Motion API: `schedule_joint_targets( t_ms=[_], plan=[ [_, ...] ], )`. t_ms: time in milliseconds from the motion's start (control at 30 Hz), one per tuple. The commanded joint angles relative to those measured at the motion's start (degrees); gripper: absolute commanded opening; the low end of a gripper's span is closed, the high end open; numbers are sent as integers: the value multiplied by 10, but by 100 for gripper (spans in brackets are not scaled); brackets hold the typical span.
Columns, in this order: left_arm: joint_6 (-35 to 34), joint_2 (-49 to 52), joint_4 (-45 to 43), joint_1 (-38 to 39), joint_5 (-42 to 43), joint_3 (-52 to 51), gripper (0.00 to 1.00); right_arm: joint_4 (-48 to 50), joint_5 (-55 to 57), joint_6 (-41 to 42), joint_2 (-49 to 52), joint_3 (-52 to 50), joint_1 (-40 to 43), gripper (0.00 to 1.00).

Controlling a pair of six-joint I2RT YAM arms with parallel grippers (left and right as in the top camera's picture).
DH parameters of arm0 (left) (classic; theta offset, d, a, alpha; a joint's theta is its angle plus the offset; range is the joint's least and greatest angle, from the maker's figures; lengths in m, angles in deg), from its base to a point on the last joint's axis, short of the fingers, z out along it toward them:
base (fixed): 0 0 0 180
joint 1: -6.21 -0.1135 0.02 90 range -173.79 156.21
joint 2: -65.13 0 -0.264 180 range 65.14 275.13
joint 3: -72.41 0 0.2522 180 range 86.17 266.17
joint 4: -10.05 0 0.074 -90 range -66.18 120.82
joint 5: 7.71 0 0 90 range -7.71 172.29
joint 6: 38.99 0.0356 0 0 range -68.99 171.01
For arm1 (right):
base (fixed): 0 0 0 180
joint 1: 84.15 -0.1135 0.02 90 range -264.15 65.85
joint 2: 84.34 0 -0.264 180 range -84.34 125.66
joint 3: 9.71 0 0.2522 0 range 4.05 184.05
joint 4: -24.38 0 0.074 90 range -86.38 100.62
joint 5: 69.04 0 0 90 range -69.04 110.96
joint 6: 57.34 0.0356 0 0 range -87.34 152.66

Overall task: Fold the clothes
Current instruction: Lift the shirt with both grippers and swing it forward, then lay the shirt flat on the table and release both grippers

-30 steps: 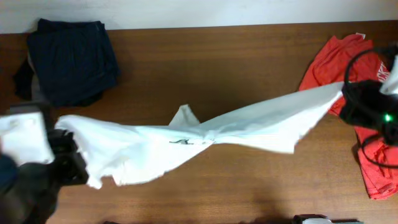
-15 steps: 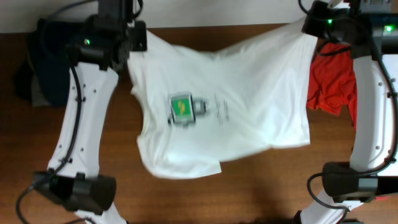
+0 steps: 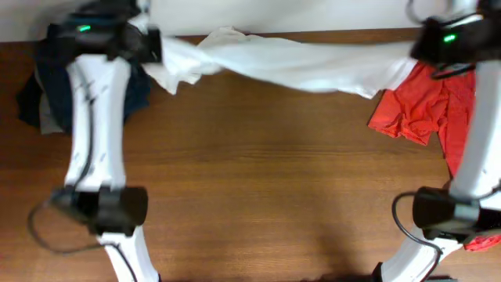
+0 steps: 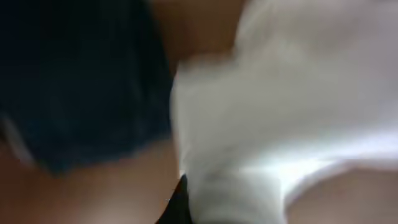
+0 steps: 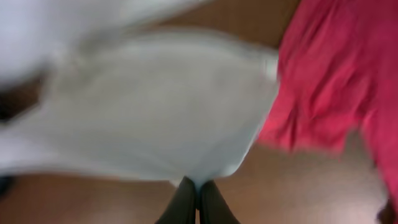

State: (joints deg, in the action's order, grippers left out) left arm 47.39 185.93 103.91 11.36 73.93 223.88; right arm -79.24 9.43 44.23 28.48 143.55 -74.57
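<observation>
The bare brown tabletop lies below my left gripper and back from it, so next my left gripper should move back and down to release the white shirt's end.
The white shirt (image 3: 290,61) hangs stretched in a twisted band along the table's far edge, held at both ends. My left gripper (image 3: 150,45) is shut on its left end; the left wrist view shows the white shirt (image 4: 280,112) bunched over the jaws (image 4: 186,205). My right gripper (image 3: 419,48) is shut on its right end; in the right wrist view the fingers (image 5: 198,199) pinch the white shirt (image 5: 155,112) at its edge. The green mark is hidden. The red tee (image 3: 427,106) lies crumpled at the right, also in the right wrist view (image 5: 336,74).
A dark navy garment (image 3: 47,86) lies at the far left, partly under my left arm, and fills the left of the left wrist view (image 4: 74,81). The brown wooden table (image 3: 258,188) spreads across the middle and front. A pale wall runs behind the far edge.
The shirt was spread open with the green mark showing; now both grippers have carried it toward the far edge and it is pulled into a narrow twisted band.
</observation>
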Motion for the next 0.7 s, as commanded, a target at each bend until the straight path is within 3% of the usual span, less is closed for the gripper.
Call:
schedule_joint_targets(
  t_ms=[0,167,267,467,533,633,667],
  plan=[
    [-37,-4,62,-4,0,-26,1,-48,2,-25,-20,-26,-13,4],
    [-59,-92,166,-4,7,-31,1,-75,1,-38,-103,-40,-14,4],
    [-57,-149,166,-4,45,-73,1,-75,25,-38,-189,-177,-14,4],
    [-83,-355,160,-4,59,-398,1,-26,31,-38,-303,-443,-14,4],
    [-92,-418,160,-4,61,-454,1,-26,31,-38,-314,-477,-14,4],
    [-92,-510,166,-3,102,-515,41,-44,32,-38,-316,-494,-14,5],
    [-92,-529,166,-3,117,-525,68,-51,32,-38,-317,-494,-14,15]
  ],
)
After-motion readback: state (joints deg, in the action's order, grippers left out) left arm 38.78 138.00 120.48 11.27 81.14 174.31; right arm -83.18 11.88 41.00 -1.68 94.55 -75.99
